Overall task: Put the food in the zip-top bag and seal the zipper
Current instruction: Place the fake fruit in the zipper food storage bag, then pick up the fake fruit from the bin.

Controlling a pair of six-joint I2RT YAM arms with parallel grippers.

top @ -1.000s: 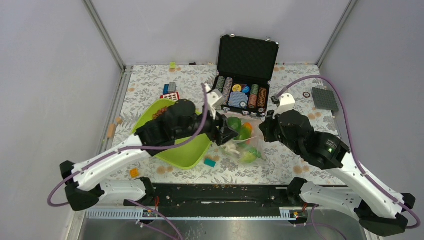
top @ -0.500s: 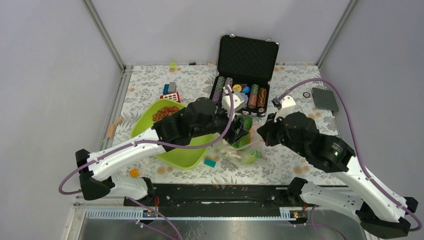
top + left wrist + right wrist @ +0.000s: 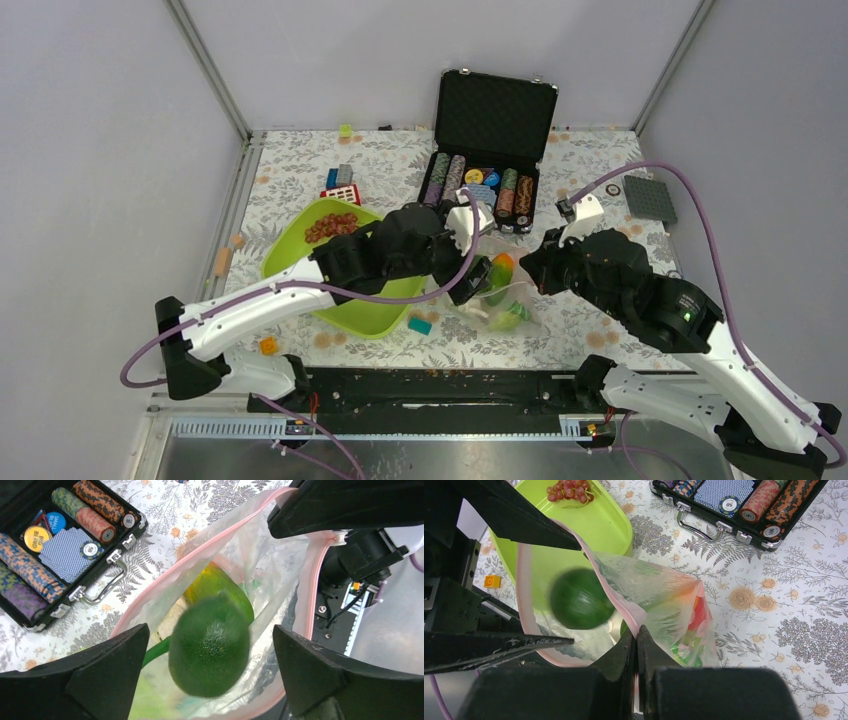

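Observation:
I should move my left gripper to the left in the top view and down to close on the purple-red grapes (image 3: 335, 225), because they are still in the tray.
The clear zip-top bag (image 3: 503, 297) hangs open between the two arms, right of the tray. My right gripper (image 3: 636, 632) is shut on its pink zipper strip (image 3: 524, 600) and holds the mouth up. My left gripper (image 3: 210, 630) is open right over the mouth. The dark green fruit (image 3: 210, 645) is blurred between the spread fingers, touching neither, and shows inside the mouth in the right wrist view (image 3: 580, 599). An orange-green fruit (image 3: 215, 582) and a green pod (image 3: 157, 650) lie in the bag. Purple-red grapes (image 3: 335, 225) lie in the tray.
The lime-green tray (image 3: 370, 310) sits left of the bag, under my left arm. An open black case of poker chips (image 3: 490, 190) stands behind the bag. Building blocks (image 3: 340, 180) lie at the back left, a teal block (image 3: 420, 325) by the tray, a grey baseplate (image 3: 650, 198) at the back right.
My left gripper has moved down over the bag mouth and opened, letting go of the dark green fruit. My right gripper stays shut on the strip, shifted slightly right.

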